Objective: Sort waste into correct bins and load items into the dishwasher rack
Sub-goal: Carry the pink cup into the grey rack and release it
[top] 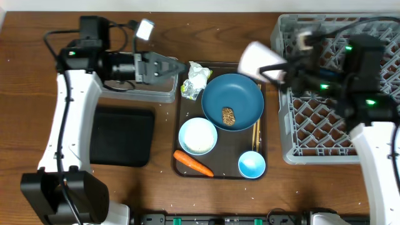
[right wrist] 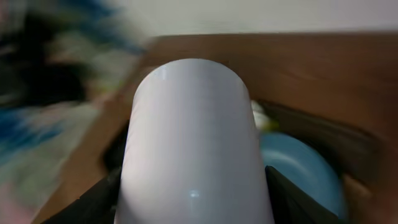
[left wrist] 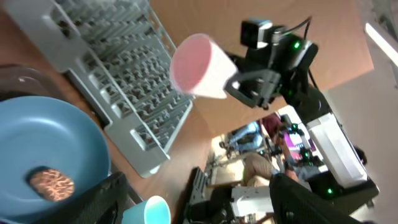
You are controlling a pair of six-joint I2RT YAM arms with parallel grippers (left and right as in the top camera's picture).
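Note:
The right gripper swings to its right in the overhead view to the grey rack's wires below it next, tips the cup opening-down, then lowers and releases it.
My right gripper point(top: 276, 72) is shut on the pink-inside cup point(top: 257, 59) and holds it on its side in the air by the grey dishwasher rack's point(top: 337, 94) left edge. The cup fills the right wrist view point(right wrist: 193, 149) and also shows in the left wrist view point(left wrist: 199, 65). My left gripper point(top: 178, 66) is open and empty, over the clear tub point(top: 156, 94) next to the crumpled wrapper point(top: 197, 80). The dark-blue plate point(top: 240, 94) carries the brown food lump point(top: 228, 116). The white bowl point(top: 198, 135), carrot point(top: 193, 163), blue-inside cup point(top: 252, 164) and chopsticks point(top: 255, 134) lie on the brown serving tray.
The brown serving tray point(top: 179, 119) sits mid-table. The black tray point(top: 122, 135) lies to its left, in front of the clear tub. The left arm covers most of the tub. Small white specks dot the wood near the tray's front left corner.

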